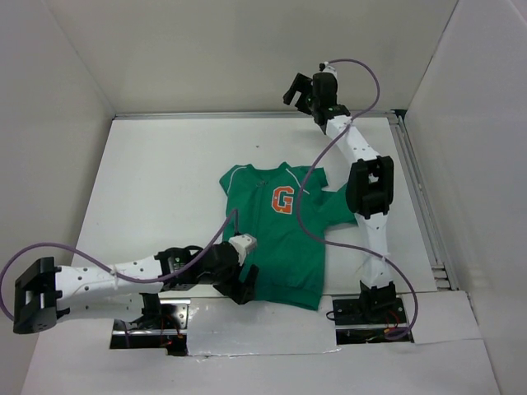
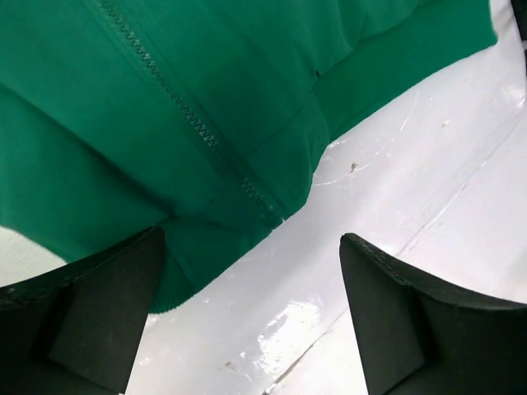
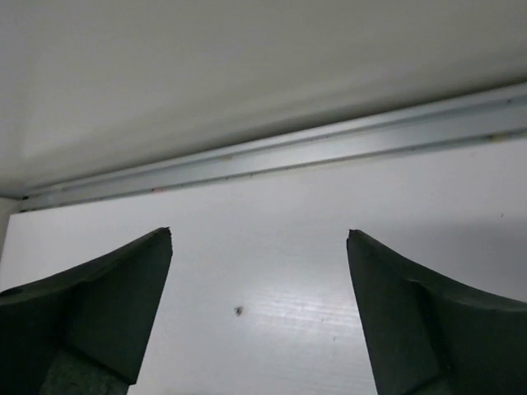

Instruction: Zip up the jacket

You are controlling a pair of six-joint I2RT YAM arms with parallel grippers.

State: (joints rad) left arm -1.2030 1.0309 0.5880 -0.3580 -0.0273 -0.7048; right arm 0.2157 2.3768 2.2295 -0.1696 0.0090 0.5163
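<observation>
I will lift my left gripper outward from the jacket's hem next, since the zipper already looks meshed. Then I will lower it to the jacket's striped shoulder farther from the G patch.
The green jacket [image 1: 280, 239] lies flat mid-table, front up, with its orange-and-white G patch [image 1: 283, 200] showing. My left gripper [image 1: 245, 290] is open and empty at the jacket's near-left hem corner. In the left wrist view the jacket [image 2: 206, 90] fills the upper left, and its zipper [image 2: 189, 123] runs as one meshed line diagonally down to the hem. The left gripper [image 2: 253, 237] stands just off the hem, its left finger [image 2: 99, 313] over the fabric. My right gripper [image 1: 298, 89] is open and empty, raised at the back wall, far from the jacket; in its wrist view [image 3: 259, 233] only bare table shows.
White walls enclose the table. An aluminium rail [image 1: 247, 115] runs along the back edge and shows in the right wrist view [image 3: 329, 144]; another rail [image 1: 422, 206] runs along the right. The right arm's purple cable [image 1: 306, 216] hangs over the jacket's right side.
</observation>
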